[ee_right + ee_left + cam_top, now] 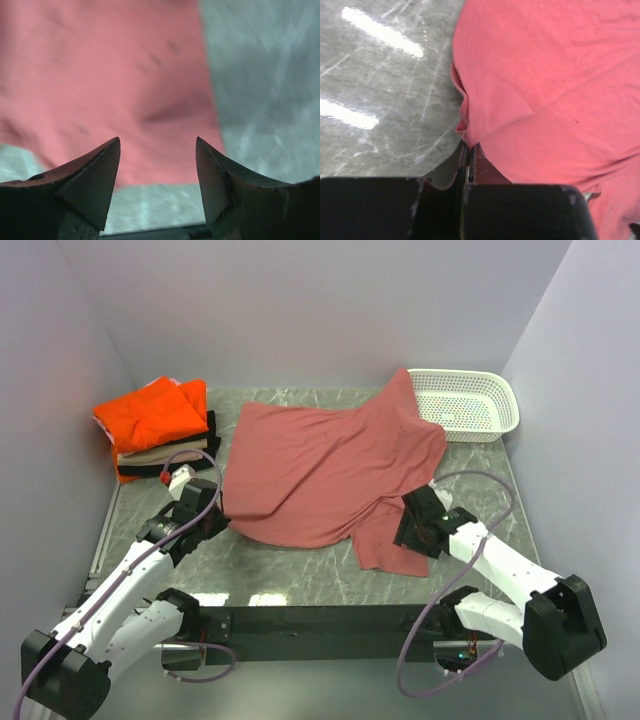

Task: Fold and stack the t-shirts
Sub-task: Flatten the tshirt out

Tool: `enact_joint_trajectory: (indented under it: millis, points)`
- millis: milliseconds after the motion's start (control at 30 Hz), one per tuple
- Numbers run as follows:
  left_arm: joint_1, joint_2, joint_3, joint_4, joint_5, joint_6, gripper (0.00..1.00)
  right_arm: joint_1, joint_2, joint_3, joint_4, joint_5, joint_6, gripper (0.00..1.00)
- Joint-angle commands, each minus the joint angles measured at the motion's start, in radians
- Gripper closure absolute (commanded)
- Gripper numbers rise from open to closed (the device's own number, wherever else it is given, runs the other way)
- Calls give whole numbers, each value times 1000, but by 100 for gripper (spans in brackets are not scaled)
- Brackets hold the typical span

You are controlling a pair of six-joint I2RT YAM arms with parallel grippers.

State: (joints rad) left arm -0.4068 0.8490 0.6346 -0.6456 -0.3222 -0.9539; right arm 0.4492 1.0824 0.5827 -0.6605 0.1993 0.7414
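My right gripper moves down and eases back onto the near hem of the flap (408, 572) (170, 179) next, as it lies on the marble below the open fingers.
A dusty-red t-shirt (320, 465) lies spread and rumpled on the marble table, its far corner draped over the white basket. My left gripper (215, 508) is at the shirt's left edge, shut on a fold of its hem (467, 134). My right gripper (408, 533) is open just above the shirt's near right flap (125, 85), holding nothing. A stack of folded shirts sits at the far left: bright orange (150, 415) on top, beige (165, 453) and black (150, 472) under it.
A white perforated basket (470, 405) stands at the back right, partly covered by the shirt. Grey walls close the sides and back. Bare marble (290, 575) lies along the near edge in front of the shirt.
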Motion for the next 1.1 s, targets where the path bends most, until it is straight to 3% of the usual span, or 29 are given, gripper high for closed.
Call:
enact_joint_trajectory:
  millis: [0,433,767,1067]
  points:
    - [5,-5,5,57,44,38,99,3,-70,-26,-73,-3,90,31]
    - [5,-31,-3,75,77,55,100,5,17,-7,-175,19,162,30]
    - [5,-19,-3,81,83,60,100,31,139,-1,-202,8,156,39]
    - [5,21,4,89,95,72,99,43,68,-52,-177,-21,199,76]
